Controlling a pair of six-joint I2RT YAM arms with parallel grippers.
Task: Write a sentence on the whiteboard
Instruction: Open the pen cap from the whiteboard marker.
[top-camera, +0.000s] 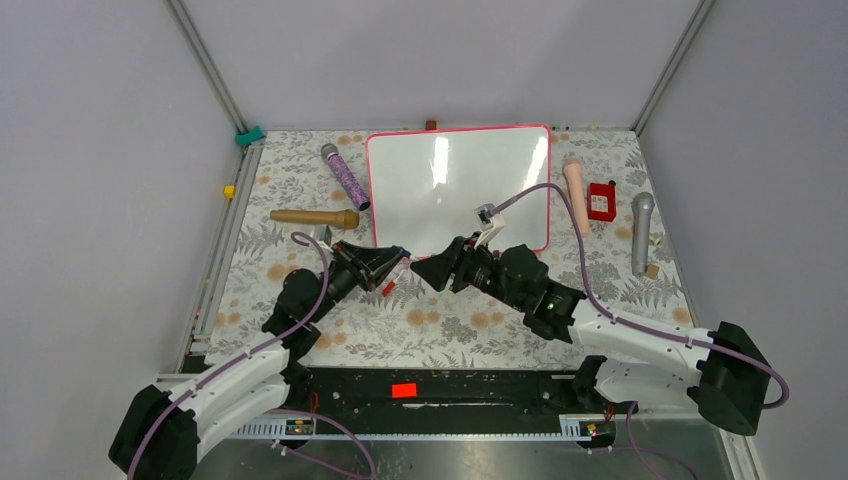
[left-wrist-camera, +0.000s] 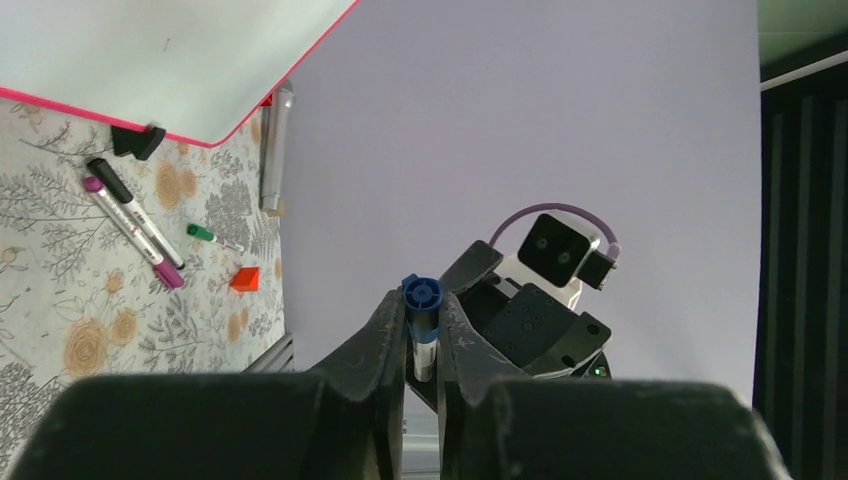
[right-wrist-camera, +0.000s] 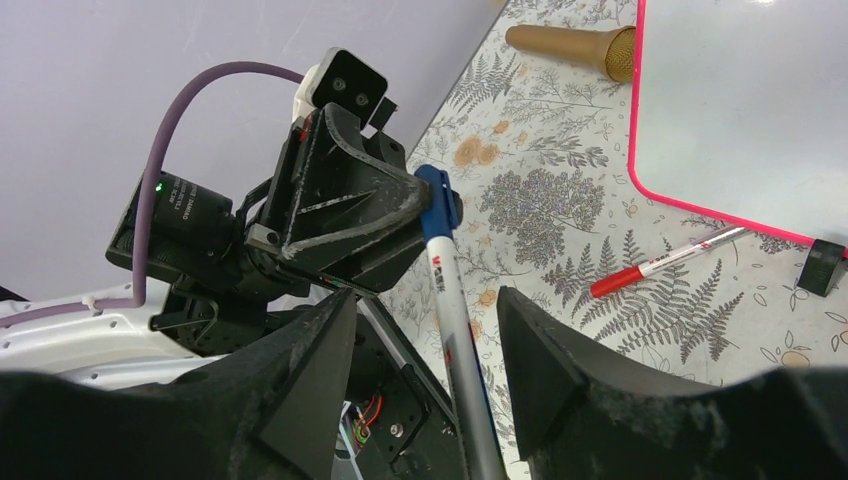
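Observation:
The bare floral tabletop lies below on the left side in the top view. My left gripper should go that way next and down to let go of the blue cap.
The whiteboard (top-camera: 450, 190) lies flat at the back centre, pink-framed, its white face (right-wrist-camera: 740, 100) blank; no sentence shows on it. My left gripper (top-camera: 398, 264) is shut on a blue-capped white marker (left-wrist-camera: 422, 296), pinching it near the cap. In the right wrist view the marker barrel (right-wrist-camera: 447, 275) runs between the two fingers of my right gripper (right-wrist-camera: 428, 300). That gripper is open, with a gap on each side of the barrel. Both grippers meet nose to nose above the table just in front of the board's near edge, the right gripper (top-camera: 420, 268) facing the left.
On the floral table lie a red marker (right-wrist-camera: 665, 262), black and purple markers (left-wrist-camera: 135, 215), a green one (left-wrist-camera: 205, 235) and a red block (left-wrist-camera: 245, 278). Toy microphones lie left (top-camera: 345, 177), (top-camera: 315, 217) and right (top-camera: 575, 192), (top-camera: 641, 232) of the board, beside a red box (top-camera: 601, 201).

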